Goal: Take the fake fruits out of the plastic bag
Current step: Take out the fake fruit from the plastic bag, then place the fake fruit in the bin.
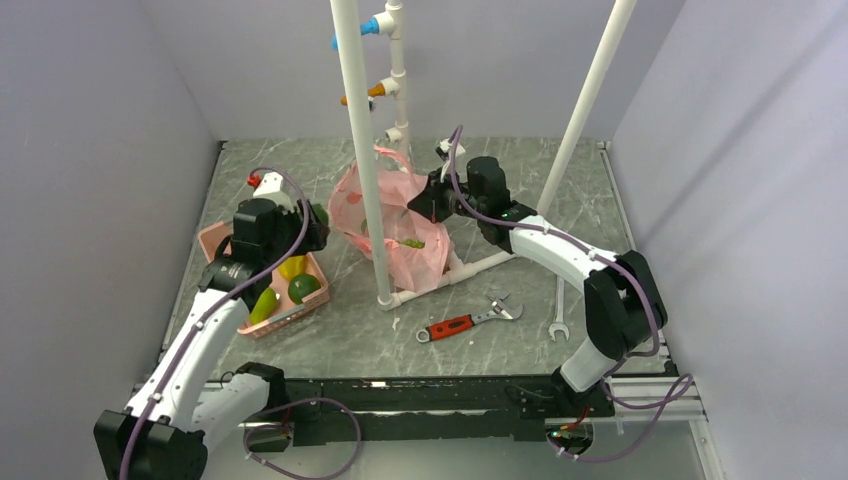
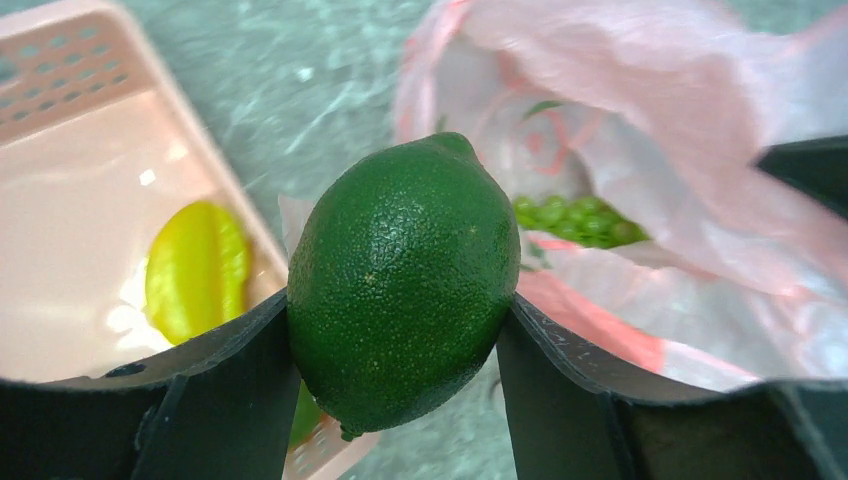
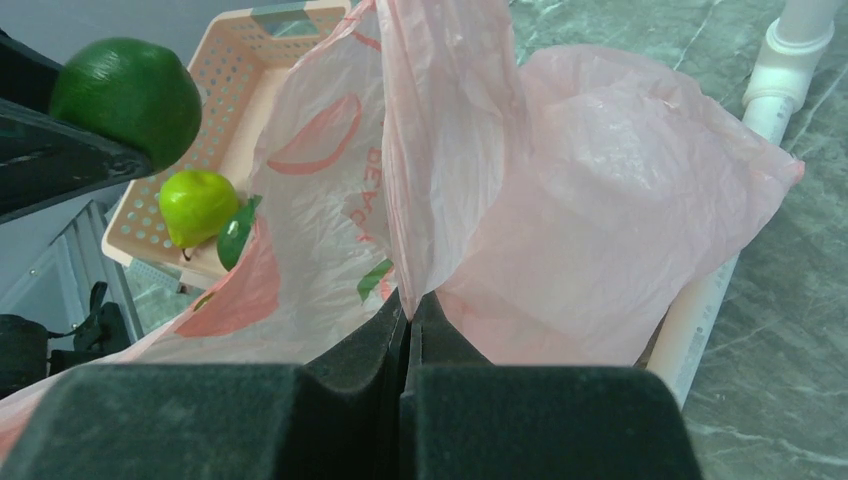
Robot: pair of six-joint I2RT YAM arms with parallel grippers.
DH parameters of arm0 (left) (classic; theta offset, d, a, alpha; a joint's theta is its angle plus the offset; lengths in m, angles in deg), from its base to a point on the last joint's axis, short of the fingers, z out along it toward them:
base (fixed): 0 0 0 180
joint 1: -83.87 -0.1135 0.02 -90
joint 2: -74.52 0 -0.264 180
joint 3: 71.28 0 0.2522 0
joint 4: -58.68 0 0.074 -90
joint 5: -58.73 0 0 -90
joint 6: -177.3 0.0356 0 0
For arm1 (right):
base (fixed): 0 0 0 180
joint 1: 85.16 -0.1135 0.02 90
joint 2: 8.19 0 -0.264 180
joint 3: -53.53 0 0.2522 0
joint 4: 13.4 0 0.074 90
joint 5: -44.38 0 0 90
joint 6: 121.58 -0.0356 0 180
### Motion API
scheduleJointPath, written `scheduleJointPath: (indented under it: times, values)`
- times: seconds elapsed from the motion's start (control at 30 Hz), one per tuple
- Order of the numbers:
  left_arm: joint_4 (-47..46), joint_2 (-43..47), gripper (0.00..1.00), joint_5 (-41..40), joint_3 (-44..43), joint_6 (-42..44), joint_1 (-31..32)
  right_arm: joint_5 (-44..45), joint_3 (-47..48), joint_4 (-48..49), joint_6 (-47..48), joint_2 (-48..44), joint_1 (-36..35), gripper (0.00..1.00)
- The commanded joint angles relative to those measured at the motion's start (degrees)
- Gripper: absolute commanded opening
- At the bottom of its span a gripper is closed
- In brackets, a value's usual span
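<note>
The dark green fruit goes left in the top view and down with my left gripper next, onto the spot beside the yellow fruit where bare basket bottom [image 1: 277,279] [image 2: 90,238] shows.
My left gripper [image 2: 400,320] is shut on a dark green lime-like fake fruit [image 2: 405,280], held above the table between the pink slotted basket [image 2: 60,200] and the plastic bag [image 2: 680,150]. In the top view this gripper [image 1: 312,225] hangs over the basket's far right corner. My right gripper [image 3: 410,300] is shut on a fold of the thin pink plastic bag [image 3: 580,200] and holds its top up, seen from above at the bag's right edge [image 1: 428,200]. A bumpy green fruit [image 2: 580,218] lies inside the open bag. Several fruits lie in the basket, among them a yellow one [image 2: 197,270].
A white pipe frame [image 1: 365,150] stands upright right in front of the bag, with its base pipe [image 1: 470,268] lying along the table. A red-handled adjustable wrench [image 1: 468,322] and a steel spanner [image 1: 558,310] lie near the front. Grey walls close in both sides.
</note>
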Motion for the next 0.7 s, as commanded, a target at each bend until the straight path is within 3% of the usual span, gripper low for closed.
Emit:
scheduleJointPath:
  times: [0.0, 0.3, 0.57, 0.67]
  values:
    - [11.5, 1.9, 0.09, -12.7, 0.0, -0.1, -1.3, -1.3, -0.6, 2.2, 0.1, -3.2, 0.2, 0.0]
    - [14.0, -0.5, 0.22, -17.0, 2.9, -5.2, -7.5, -3.2, -1.7, 2.7, 0.4, -4.3, 0.2, 0.0]
    - [15.5, -11.1, 0.26, -14.8, -0.8, -3.7, -14.2, -3.5, -2.3, 2.4, 1.3, -5.2, 0.3, 0.0]
    - [13.5, -13.9, 0.48, -9.7, -0.6, -3.6, -17.8, -3.6, -2.7, 2.6, 1.7, -5.4, 0.2, 0.0]
